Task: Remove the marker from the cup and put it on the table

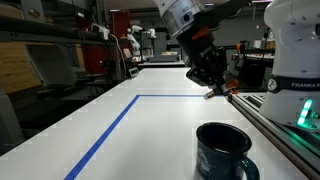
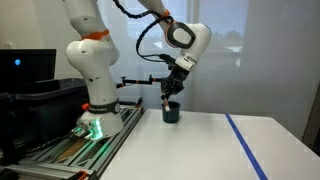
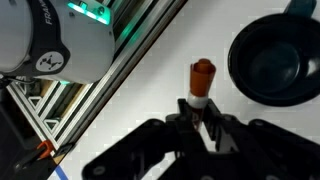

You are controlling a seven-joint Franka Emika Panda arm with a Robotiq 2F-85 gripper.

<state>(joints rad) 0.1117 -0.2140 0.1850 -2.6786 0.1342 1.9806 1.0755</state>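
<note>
I should next move my gripper down and outward and open it, because the marker is clear of the cup and open, bare white table is beside it.
My gripper is shut on the marker, whose red cap points away from the jaws, above the white table. The dark teal cup stands empty to the right of the marker in the wrist view. In an exterior view the gripper hangs well behind the cup with the marker tip low by the table. In an exterior view the gripper holds the marker just above and left of the cup.
The robot's white base stands on a rail along the table's edge; the rail also runs beside the cup. A blue tape line marks a rectangle on the table; it also shows in an exterior view.
</note>
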